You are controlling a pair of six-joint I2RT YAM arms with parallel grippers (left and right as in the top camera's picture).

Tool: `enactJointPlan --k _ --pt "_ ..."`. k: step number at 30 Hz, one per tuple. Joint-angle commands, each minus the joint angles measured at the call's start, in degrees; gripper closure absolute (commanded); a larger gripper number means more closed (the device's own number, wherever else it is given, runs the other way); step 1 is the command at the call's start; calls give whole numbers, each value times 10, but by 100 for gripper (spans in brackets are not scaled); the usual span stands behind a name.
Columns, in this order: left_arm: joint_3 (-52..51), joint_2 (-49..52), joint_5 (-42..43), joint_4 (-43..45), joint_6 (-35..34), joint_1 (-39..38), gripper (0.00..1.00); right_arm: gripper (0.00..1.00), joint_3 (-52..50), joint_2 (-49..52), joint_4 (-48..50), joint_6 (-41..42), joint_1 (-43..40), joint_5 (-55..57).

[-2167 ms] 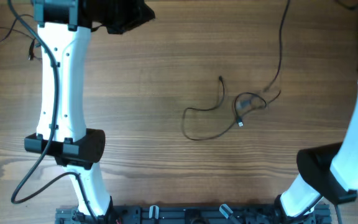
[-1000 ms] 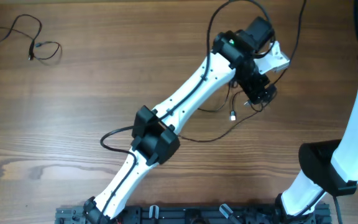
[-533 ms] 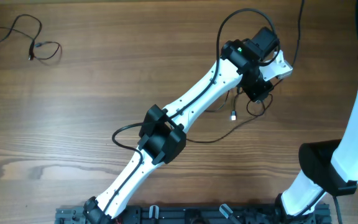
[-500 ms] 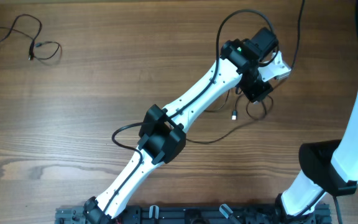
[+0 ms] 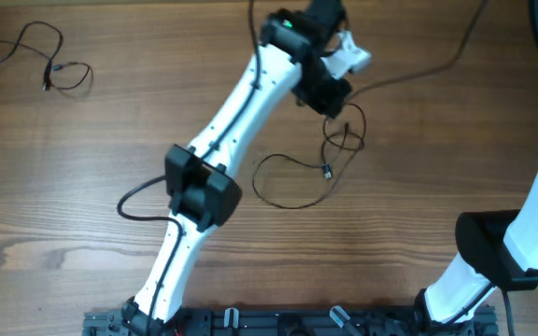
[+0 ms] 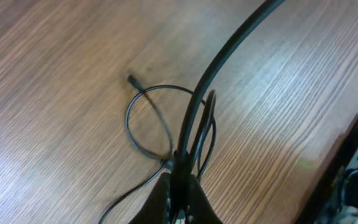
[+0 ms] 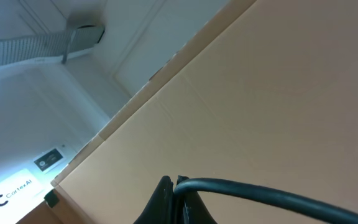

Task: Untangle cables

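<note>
Next, my right gripper swings left in the overhead view to the table's far middle, carrying the slack cable along, and releases it.
A thin black cable runs taut from my left gripper [image 5: 332, 97] up to the top right edge [image 5: 437, 65]. Below the gripper it hangs in small tangled loops [image 5: 346, 136] with a tiny plug [image 5: 326, 172], and a wider loop lies on the table [image 5: 286, 205]. In the left wrist view the left gripper [image 6: 180, 186] is shut on the cable [image 6: 229, 51], above thin loops and a plug end [image 6: 131, 78]. My right gripper [image 7: 178, 185] is shut on the black cable [image 7: 260, 193] and faces a beige wall; it is outside the overhead view.
A separate thin black cable [image 5: 52, 70] lies in loose loops at the table's far left corner. My right arm's white link and black joint [image 5: 493, 247] stand at the right edge. A black rail [image 5: 278, 322] runs along the front edge.
My left arm has swung down and to the right and now has the cable in its grip. The tangle of loops and the plug have been dragged left along the table.
</note>
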Motion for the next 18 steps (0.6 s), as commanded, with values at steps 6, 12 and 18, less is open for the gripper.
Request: enactJointPlan --k 6,12,18 --pt "3 -58 265 -10 22 91 87 96 8 -7 -24 -42 -1 10" --pt "3 -92 265 -17 21 138 96 96 8 -7 -40 -40 -1 9" --pt "3 -92 231 -30 17 139 75 96 8 2 41 -17 1 -134"
